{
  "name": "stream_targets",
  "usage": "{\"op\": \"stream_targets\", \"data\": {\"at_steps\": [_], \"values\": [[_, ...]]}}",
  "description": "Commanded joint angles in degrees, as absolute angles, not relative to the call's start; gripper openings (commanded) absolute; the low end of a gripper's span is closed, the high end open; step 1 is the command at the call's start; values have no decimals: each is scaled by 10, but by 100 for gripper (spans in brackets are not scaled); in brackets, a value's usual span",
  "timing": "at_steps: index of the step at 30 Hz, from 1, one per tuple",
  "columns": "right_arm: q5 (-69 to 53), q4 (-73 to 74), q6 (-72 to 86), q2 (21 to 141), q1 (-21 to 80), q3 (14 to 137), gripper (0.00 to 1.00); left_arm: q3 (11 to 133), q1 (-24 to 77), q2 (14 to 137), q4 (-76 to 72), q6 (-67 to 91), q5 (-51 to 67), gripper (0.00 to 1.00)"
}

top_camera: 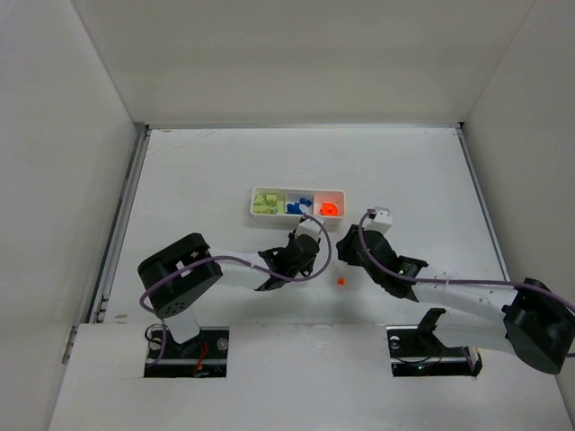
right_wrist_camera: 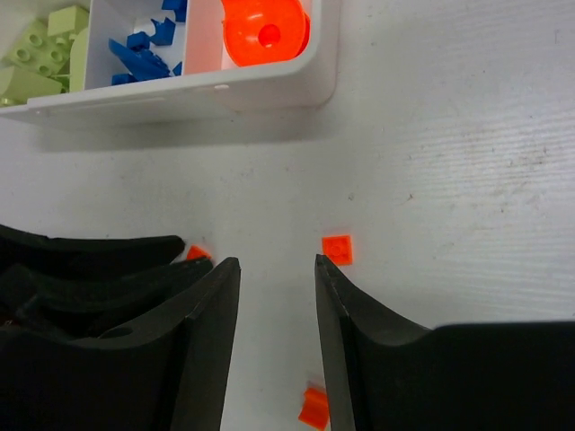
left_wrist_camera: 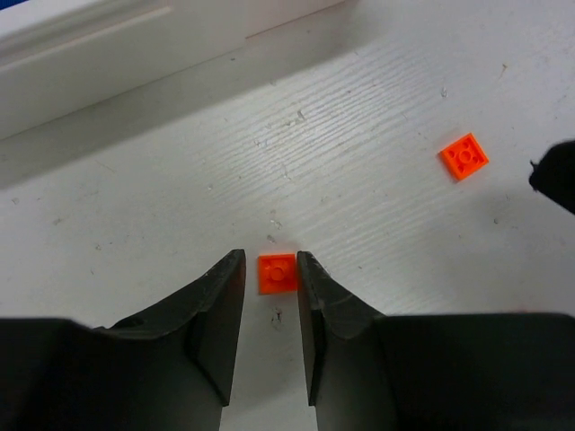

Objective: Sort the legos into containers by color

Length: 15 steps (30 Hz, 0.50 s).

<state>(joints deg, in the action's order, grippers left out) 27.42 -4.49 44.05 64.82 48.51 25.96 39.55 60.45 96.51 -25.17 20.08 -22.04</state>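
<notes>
My right gripper is to move back and down next onto the orange lego nearest the bases, since that lego lies on the tabletop clear of my left gripper.
The white tray (top_camera: pixel 296 215) holds light green legos (right_wrist_camera: pixel 36 54) in its left compartment, blue legos (right_wrist_camera: pixel 144 54) in the middle and an orange round piece (right_wrist_camera: pixel 265 27) in the right. My left gripper (left_wrist_camera: pixel 269 260) is open and low on the table. Its fingertips stand on either side of a small flat orange lego (left_wrist_camera: pixel 277 273), which still lies on the table. A second orange lego (left_wrist_camera: pixel 464 156) lies to its right. My right gripper (right_wrist_camera: pixel 277 262) is open and empty, just beside that second lego, which also shows in the right wrist view (right_wrist_camera: pixel 338 249). Both grippers, left (top_camera: pixel 313 241) and right (top_camera: pixel 349 247), sit just in front of the tray.
A third orange lego (top_camera: pixel 340 281) lies on the table nearer the bases, below the right gripper; it also shows in the right wrist view (right_wrist_camera: pixel 314 409). The left gripper's dark fingers (right_wrist_camera: pixel 90 269) crowd the right gripper's left side. White walls enclose the table.
</notes>
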Motion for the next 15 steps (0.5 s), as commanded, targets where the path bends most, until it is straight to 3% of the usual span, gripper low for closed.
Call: {"op": "stream_targets", "data": {"at_steps": [1,6,11,15], "values": [[305,-27,475,627,500,258,43,403,609,979,-238,191,-225,23],[314,37,509,619,529,258,42,395,610,957,-229,192,-223,15],[332,126,554,623,573,275,50,384,603,906,-222,205,-221,13],[340,177,581,641,602,290,48,388,597,866,-210,216,-219,13]]}}
